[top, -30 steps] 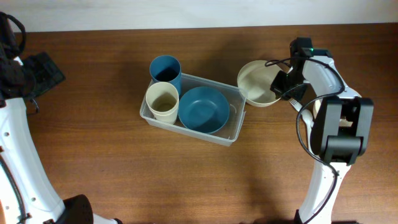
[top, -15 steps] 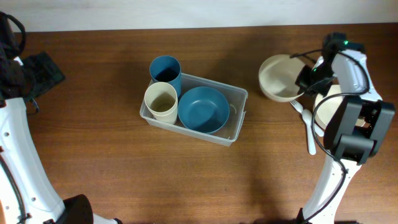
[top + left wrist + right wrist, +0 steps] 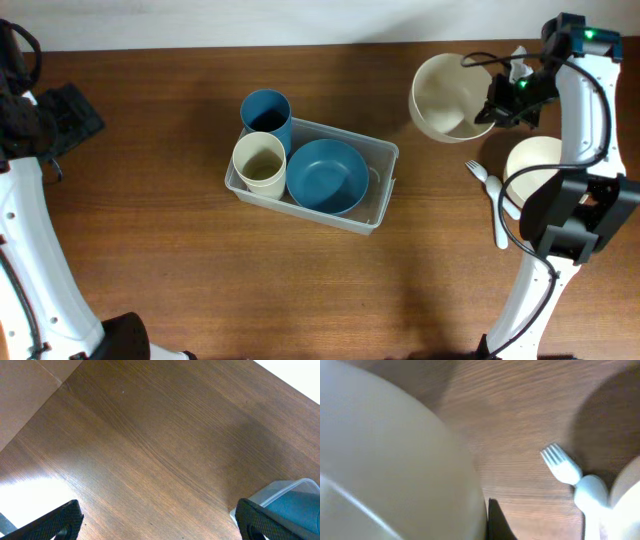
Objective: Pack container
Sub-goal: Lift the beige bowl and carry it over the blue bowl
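The blue bowl (image 3: pixel 325 176) is below my right gripper, to its left in the overhead view. I need to move across and down and release the cream bowl in it.
The clear container (image 3: pixel 386 204) lies mid-table. It holds a cream cup (image 3: pixel 259 163) and a blue bowl (image 3: pixel 325 176); a blue cup (image 3: pixel 266 111) stands at its back left corner. My right gripper (image 3: pixel 497 103) is shut on the rim of a cream bowl (image 3: pixel 444 96), held tilted to the right of the container at the back. In the right wrist view that bowl (image 3: pixel 385 460) fills the left side and one black finger (image 3: pixel 495 522) presses against its wall. At the far left my left gripper (image 3: pixel 70 115) stands open; its fingers (image 3: pixel 55 520) are spread wide over bare wood, the container's corner (image 3: pixel 300 485) just beyond.
A second cream bowl (image 3: pixel 535 165) sits at the right, partly behind my right arm. A white fork (image 3: pixel 478 176) and a white spoon (image 3: pixel 498 215) lie beside it. The fork (image 3: pixel 561 463) also shows below the held bowl in the right wrist view.
My right gripper has carried the cream bowl from beside the container's right end to the right and toward the back, now tilted. The left arm has not moved.
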Controlling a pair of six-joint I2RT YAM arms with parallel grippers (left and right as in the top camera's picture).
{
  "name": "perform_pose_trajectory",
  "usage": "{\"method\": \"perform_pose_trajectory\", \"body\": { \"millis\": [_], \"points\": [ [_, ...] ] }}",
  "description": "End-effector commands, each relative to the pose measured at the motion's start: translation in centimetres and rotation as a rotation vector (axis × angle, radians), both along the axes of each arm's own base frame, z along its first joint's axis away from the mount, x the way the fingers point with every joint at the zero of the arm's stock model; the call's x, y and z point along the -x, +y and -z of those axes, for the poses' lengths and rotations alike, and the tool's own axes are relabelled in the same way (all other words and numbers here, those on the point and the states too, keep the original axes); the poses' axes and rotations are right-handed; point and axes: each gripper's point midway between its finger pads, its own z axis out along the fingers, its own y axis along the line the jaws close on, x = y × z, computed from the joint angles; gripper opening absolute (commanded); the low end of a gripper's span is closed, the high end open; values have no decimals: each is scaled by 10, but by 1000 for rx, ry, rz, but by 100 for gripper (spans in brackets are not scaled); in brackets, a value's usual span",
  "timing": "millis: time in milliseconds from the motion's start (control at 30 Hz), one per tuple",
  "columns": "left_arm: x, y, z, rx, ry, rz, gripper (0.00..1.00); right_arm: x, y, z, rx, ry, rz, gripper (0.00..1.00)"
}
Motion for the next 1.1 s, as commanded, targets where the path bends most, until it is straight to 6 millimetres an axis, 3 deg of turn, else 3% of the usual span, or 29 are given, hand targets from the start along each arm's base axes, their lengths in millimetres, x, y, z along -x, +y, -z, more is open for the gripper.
{"method": "perform_pose_trajectory", "body": {
  "millis": [0, 133, 200, 233, 300, 400, 633, 833, 1067],
  "points": [
    [0, 0, 2, 10, 3, -9, 100, -1, 32, -46, -85, -148, -152, 4],
    [0, 0, 2, 10, 3, -9, 100, 17, 68, -66, -77, -169, -309, 4],
    [0, 0, 2, 10, 3, -9, 100, 21, 85, -65, -50, -161, -357, 4],
    [0, 0, 2, 10, 3, -9, 99, 24, 106, -62, -42, -152, -408, 4],
    [0, 0, 2, 10, 3, -9, 100, 31, 127, -57, -32, -131, -462, 4],
    [0, 0, 2, 10, 3, -9, 100, 39, 151, -49, 1, -101, -521, 4],
    [0, 0, 2, 10, 3, -9, 99, 57, 186, -8, 108, 4, -589, 4],
    [0, 0, 2, 10, 3, -9, 99, 65, 202, 24, 109, 52, -601, 4],
    [0, 0, 2, 10, 3, -9, 99, 66, 216, 46, 134, 46, -618, 4]
  ]
}}
